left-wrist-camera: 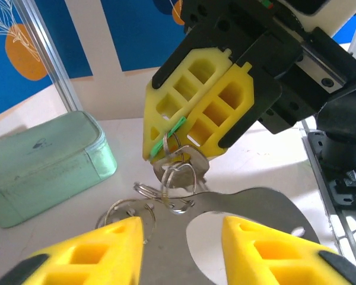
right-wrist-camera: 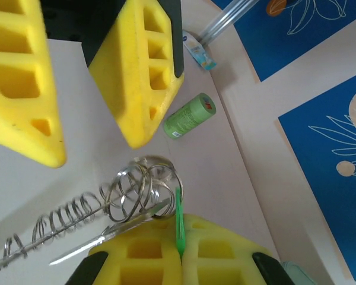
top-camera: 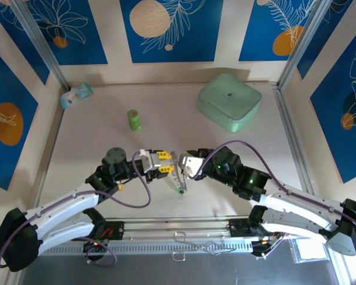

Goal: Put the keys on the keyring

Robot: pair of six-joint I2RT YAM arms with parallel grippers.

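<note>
A clear patch of the bare tabletop lies below my right gripper. My right gripper should next bring the green plastic key tag [right-wrist-camera: 178,214] down onto that patch and let go of it.
A cluster of silver rings, the keyring [right-wrist-camera: 145,184], hangs between my two grippers above the table. My right gripper [right-wrist-camera: 181,231] is shut on a thin green plastic key head [right-wrist-camera: 178,214] that sits against the rings. A coiled chain [right-wrist-camera: 47,225] trails off the rings, and a flat silver metal piece [left-wrist-camera: 255,208] lies beside them. My left gripper [left-wrist-camera: 181,228] is open just short of the keyring [left-wrist-camera: 172,184], with its yellow fingers [right-wrist-camera: 142,71] apart. From above, the left gripper [top-camera: 160,162] and right gripper [top-camera: 183,168] face each other, and the chain hangs down to a green bit [top-camera: 179,191].
A green cylindrical bottle [top-camera: 133,120] stands upright on the table behind the grippers. A mint-green box [top-camera: 229,101] sits at the back right, and a small packet [top-camera: 77,95] at the back left corner. Aluminium frame rails [top-camera: 291,148] border the table.
</note>
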